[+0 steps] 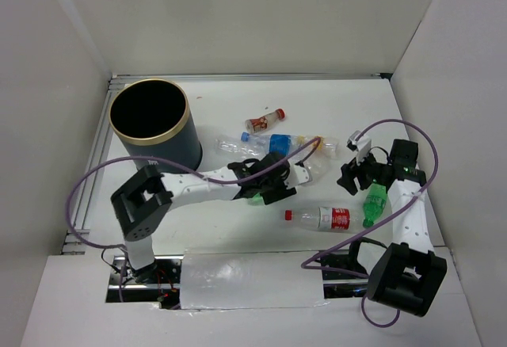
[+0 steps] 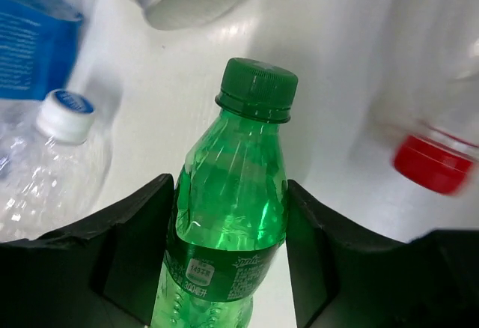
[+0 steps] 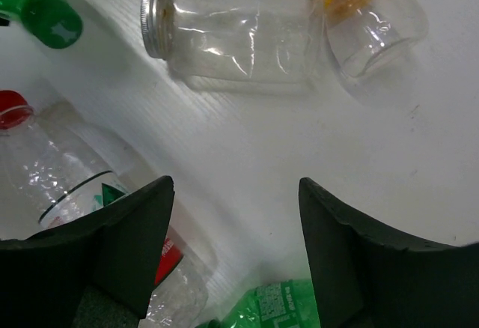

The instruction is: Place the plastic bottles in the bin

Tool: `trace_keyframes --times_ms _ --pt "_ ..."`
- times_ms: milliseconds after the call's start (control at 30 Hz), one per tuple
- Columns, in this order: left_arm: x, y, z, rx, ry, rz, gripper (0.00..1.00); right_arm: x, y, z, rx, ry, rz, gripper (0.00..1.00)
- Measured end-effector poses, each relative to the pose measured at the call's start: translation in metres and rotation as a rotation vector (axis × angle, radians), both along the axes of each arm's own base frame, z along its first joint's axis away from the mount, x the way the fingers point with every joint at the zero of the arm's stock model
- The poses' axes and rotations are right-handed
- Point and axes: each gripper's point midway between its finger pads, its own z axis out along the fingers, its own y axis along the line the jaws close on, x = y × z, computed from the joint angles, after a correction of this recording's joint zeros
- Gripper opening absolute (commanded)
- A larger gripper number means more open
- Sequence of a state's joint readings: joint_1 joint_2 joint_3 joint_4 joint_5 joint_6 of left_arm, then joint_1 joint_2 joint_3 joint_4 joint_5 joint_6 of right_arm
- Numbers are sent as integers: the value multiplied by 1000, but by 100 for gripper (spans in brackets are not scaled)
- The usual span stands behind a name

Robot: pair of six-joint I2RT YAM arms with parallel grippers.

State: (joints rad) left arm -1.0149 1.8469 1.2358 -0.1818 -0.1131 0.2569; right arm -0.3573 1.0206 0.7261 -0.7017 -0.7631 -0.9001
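I will next lift the green bottle in my left gripper and swing it outward over the bin's opening (image 1: 148, 110) to let it go, because the bin's gold rim is high above the table.
The bin (image 1: 150, 121) is a tall dark navy bucket with a gold rim at the table's back left. My left gripper (image 1: 269, 182) is shut on a green bottle (image 2: 232, 193) with a green cap; both fingers (image 2: 135, 246) press its sides. My right gripper (image 1: 352, 174) is open and empty over bare table, its fingers (image 3: 127, 238) wide apart. A second green bottle (image 1: 374, 203) lies just beside it and shows low in the right wrist view (image 3: 288, 305). A clear bottle with a red label and cap (image 1: 321, 218) lies near the front.
A small red-labelled bottle (image 1: 265, 120), a blue-labelled clear bottle (image 1: 269, 142) and a yellow-labelled clear bottle (image 1: 317, 149) lie mid-table behind the left gripper. A clear jar with a silver cap (image 3: 232, 32) lies ahead of the right gripper. White walls enclose the table.
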Motion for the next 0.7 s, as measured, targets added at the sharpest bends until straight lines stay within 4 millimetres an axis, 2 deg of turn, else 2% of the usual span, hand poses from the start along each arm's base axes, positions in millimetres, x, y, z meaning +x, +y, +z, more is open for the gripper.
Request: trace_keyframes --times_ms 67,133,200,233,267,367,467,567,633,700 --pt "-8 2 26 -51 9 8 0 -2 3 1 -2 -15 37 60" --pt "-12 3 61 -129 -3 20 0 -4 7 2 -4 -35 78 57" --pt "-12 2 107 -230 -33 36 0 -3 11 5 -15 -78 135 57" --pt "-11 2 133 -287 -52 50 0 -3 13 7 -20 -100 163 62" --pt "-7 3 156 -338 -72 65 0 -3 16 9 -23 -123 192 73" --pt "10 18 232 -498 -150 140 0 -1 21 14 -38 -192 266 84" --pt "32 55 292 -627 -237 271 0 1 25 18 -48 -244 313 85" --pt "57 116 337 -727 -341 463 0 3 27 19 -46 -268 341 85" --pt "72 162 355 -769 -424 612 0 5 27 18 -42 -272 354 85" --pt "82 205 362 -786 -489 744 1 7 29 18 -36 -273 365 86"
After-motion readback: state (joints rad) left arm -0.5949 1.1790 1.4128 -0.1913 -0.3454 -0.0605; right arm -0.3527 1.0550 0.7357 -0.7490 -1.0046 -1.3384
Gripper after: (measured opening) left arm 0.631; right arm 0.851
